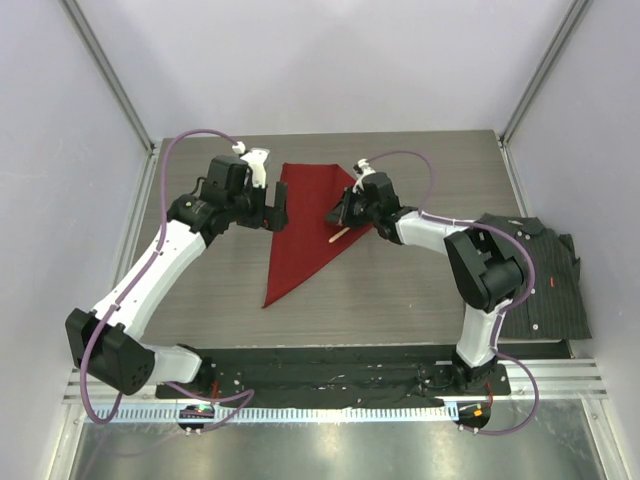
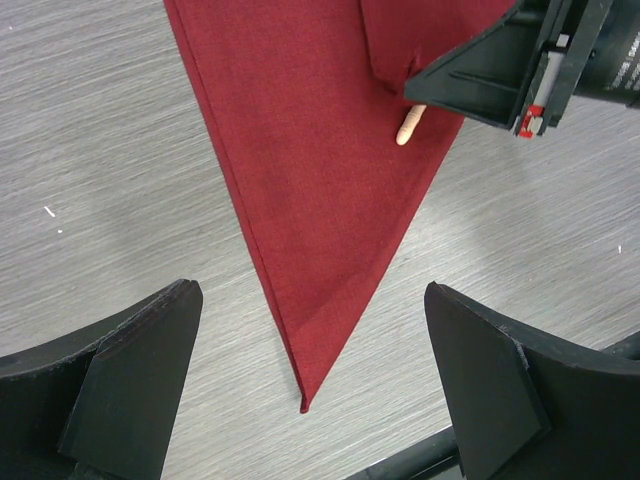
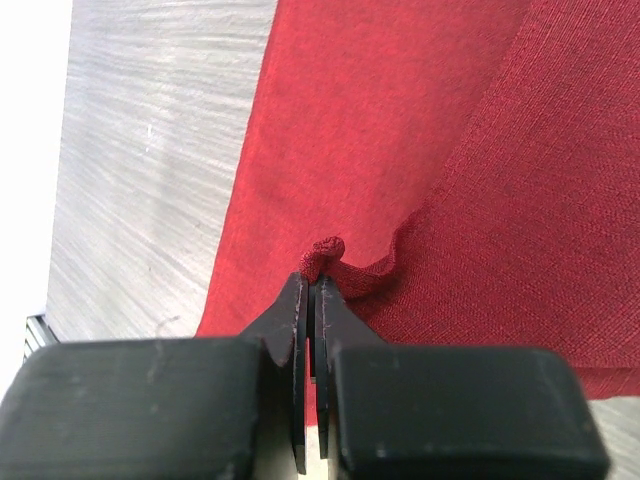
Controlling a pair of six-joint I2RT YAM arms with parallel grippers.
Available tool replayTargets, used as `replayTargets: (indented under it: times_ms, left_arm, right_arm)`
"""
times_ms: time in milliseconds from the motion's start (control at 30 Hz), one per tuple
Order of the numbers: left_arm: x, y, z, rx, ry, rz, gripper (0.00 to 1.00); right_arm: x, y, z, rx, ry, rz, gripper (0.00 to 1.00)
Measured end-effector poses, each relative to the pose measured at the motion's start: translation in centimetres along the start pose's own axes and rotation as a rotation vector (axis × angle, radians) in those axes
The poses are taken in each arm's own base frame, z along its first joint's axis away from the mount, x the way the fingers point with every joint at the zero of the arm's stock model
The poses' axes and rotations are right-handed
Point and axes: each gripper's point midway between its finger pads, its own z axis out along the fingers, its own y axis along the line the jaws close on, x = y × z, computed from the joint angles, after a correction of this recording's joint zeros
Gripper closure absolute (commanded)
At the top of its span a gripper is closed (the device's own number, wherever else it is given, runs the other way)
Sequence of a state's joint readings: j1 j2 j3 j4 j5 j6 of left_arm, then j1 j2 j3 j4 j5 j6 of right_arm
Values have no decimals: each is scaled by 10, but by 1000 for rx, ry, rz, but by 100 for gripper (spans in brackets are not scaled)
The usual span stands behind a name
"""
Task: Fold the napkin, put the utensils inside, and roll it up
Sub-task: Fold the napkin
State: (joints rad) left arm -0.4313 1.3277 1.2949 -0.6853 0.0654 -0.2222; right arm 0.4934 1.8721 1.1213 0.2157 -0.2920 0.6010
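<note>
I will next pull the napkin corner back and down over the wooden utensil's bare tip (image 1: 334, 238) with my right gripper and let it go there, because the utensil's tip is just back of the gripper.
The deep-red napkin (image 1: 305, 225) lies on the grey table folded into a long triangle, its sharp tip toward the near edge. My right gripper (image 1: 343, 213) is shut on a corner of the napkin (image 3: 322, 256), holding that flap lifted over the cloth. From under the lifted flap pokes the tip of one pale wooden utensil (image 2: 410, 124), also visible in the top view as the utensil (image 1: 339, 235). My left gripper (image 1: 272, 208) stands open at the napkin's left edge; in its wrist view another napkin corner (image 2: 304, 400) lies between the spread fingers, untouched.
A dark pinstriped shirt (image 1: 535, 275) lies folded at the table's right edge, beside the right arm. White walls with metal posts close in the table on three sides.
</note>
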Motion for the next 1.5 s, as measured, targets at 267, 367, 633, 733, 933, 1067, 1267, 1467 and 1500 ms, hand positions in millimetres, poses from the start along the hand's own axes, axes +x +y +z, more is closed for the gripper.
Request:
replayTargets:
  times_ms: [267, 367, 633, 733, 933, 1067, 1267, 1467, 1500]
  left_arm:
    - [-1, -2, -2, 8, -6, -6, 0]
    - [-1, -2, -3, 10, -7, -6, 0]
    - [-1, -3, -3, 13, -6, -7, 0]
    - [-1, -3, -3, 13, -6, -7, 0]
    - [-1, -3, -2, 12, -6, -9, 0]
    - [2, 1, 1, -9, -4, -18, 0]
    - [28, 21, 14, -80, 34, -115, 0]
    - [114, 52, 24, -184, 180, -295, 3]
    - [131, 54, 24, -197, 201, -330, 5]
  right_arm:
    - [11, 8, -4, -1, 10, -14, 99]
    - [21, 6, -4, 6, 29, -13, 99]
    - [43, 7, -4, 12, 70, -11, 77]
    - [45, 10, -4, 7, 75, -8, 61]
    - [47, 22, -13, -19, 86, -40, 38]
    - [26, 46, -42, -58, 28, -91, 38]
    - [-18, 74, -84, -83, -116, -168, 36]
    - [-50, 56, -107, -36, -192, -146, 36]
    - [-57, 49, -112, -23, -210, -137, 36]
